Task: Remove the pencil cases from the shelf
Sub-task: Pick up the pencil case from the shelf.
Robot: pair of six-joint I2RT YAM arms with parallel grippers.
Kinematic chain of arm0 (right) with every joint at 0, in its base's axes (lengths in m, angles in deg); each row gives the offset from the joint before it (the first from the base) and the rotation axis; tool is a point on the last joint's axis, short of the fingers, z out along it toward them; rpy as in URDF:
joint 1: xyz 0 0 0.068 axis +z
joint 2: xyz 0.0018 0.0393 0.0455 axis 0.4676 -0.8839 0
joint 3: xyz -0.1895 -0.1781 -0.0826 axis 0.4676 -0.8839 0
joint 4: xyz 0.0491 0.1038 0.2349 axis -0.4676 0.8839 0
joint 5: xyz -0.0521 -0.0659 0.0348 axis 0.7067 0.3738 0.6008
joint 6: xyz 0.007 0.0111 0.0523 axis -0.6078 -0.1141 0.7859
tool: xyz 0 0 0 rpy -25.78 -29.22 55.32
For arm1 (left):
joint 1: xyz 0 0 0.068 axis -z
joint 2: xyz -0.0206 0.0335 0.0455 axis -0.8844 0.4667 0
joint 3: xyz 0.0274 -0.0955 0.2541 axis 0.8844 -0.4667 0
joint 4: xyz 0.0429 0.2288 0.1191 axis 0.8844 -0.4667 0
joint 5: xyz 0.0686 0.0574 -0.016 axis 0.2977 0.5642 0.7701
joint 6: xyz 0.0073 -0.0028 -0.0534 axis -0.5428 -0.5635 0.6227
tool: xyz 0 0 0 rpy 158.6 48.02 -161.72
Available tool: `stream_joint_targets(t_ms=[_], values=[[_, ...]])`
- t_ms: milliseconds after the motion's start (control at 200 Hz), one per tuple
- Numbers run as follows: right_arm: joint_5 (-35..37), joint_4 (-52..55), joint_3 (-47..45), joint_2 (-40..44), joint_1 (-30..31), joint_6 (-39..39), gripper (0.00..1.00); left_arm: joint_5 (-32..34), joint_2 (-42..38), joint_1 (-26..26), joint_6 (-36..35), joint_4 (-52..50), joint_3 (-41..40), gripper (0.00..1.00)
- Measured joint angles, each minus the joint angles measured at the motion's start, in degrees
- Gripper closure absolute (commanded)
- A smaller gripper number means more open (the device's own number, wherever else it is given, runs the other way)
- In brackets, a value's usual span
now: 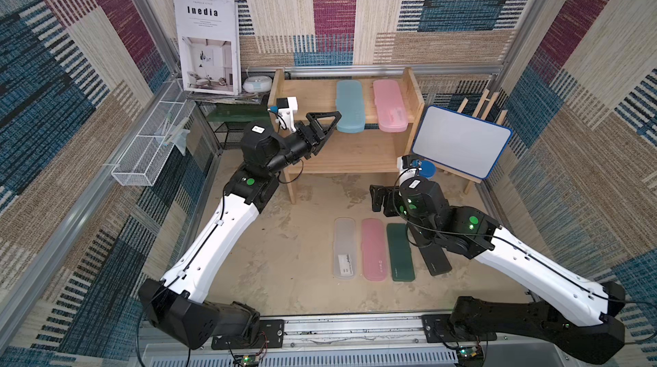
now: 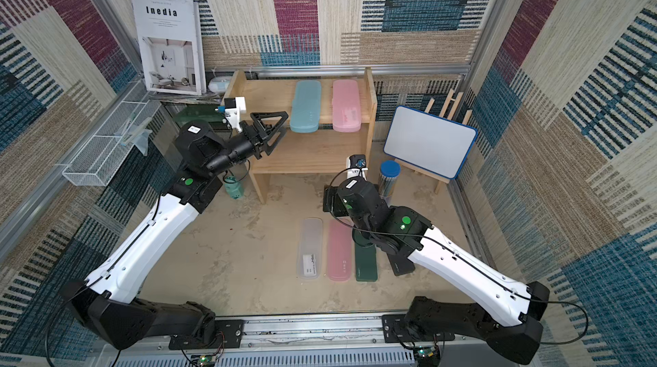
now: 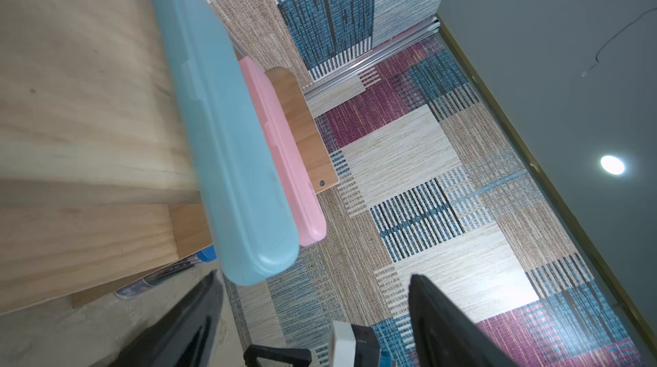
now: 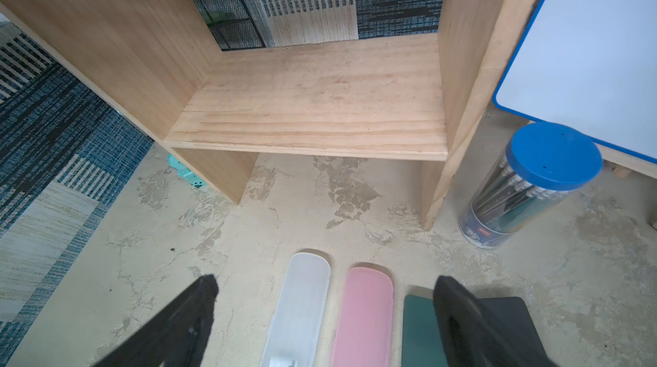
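Note:
My left gripper should slide sideways toward the whiteboard next, onto that end, because the blue case's overhanging front end (image 1: 351, 125) (image 3: 263, 252) sticks out just past the open fingers.
The wooden shelf (image 1: 309, 93) stands at the back. On its top tier lie a light blue pencil case (image 1: 350, 105) and a pink one (image 1: 388, 105), both overhanging the front edge. The lower tier (image 4: 320, 98) is bare. My left gripper (image 1: 334, 123) hovers open just left of the blue case's front end (image 3: 249, 241), with nothing between its fingers. On the table lie frosted white (image 1: 345, 248), pink (image 1: 373, 249), dark green (image 1: 400, 251) and black (image 1: 435, 262) cases, the black one partly under my right arm. My right gripper (image 4: 325, 280) is open above this row.
A whiteboard on an easel (image 1: 462, 141) stands right of the shelf, with a blue-lidded pencil tube (image 4: 526, 184) before it. Left of the shelf are a black wire-mesh rack (image 1: 231, 127), a white wire basket (image 1: 153, 141) and a propped magazine (image 1: 208, 45).

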Motion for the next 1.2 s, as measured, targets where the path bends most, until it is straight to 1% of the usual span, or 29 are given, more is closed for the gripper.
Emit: stream_joint_targets(t_ms=[170,316,436,556,902,992,1087,1202], values=[[0.66,0.87,-0.52,2.14,-0.57,0.52,0.01,-0.42,3.39,0.48,1.51,-1.40,0.79,0.14],[1.05,1.29,-1.22,3.65,-1.07,0.52,0.01,-0.39,5.81,0.50,2.95,-0.55,2.21,0.20],[1.09,1.92,-1.42,4.20,-1.44,0.52,0.01,-0.20,7.76,0.92,4.04,-0.44,3.37,0.32],[1.14,2.60,-1.60,4.76,-1.73,0.52,0.01,0.00,8.66,1.49,4.76,-0.26,4.15,0.46],[1.27,3.43,-2.14,6.27,-2.34,0.33,0.01,1.60,8.44,2.40,5.51,1.27,3.65,0.72],[1.25,3.56,-2.14,6.29,-2.34,0.24,0.01,1.99,7.39,2.54,5.31,2.45,2.40,0.82],[1.18,3.72,-2.12,6.36,-2.34,0.04,0.01,3.02,5.77,2.49,4.85,3.30,0.52,0.86],[0.48,3.82,-1.20,6.29,-2.38,-0.50,0.01,4.50,3.04,2.49,2.32,3.19,-2.21,0.86]])
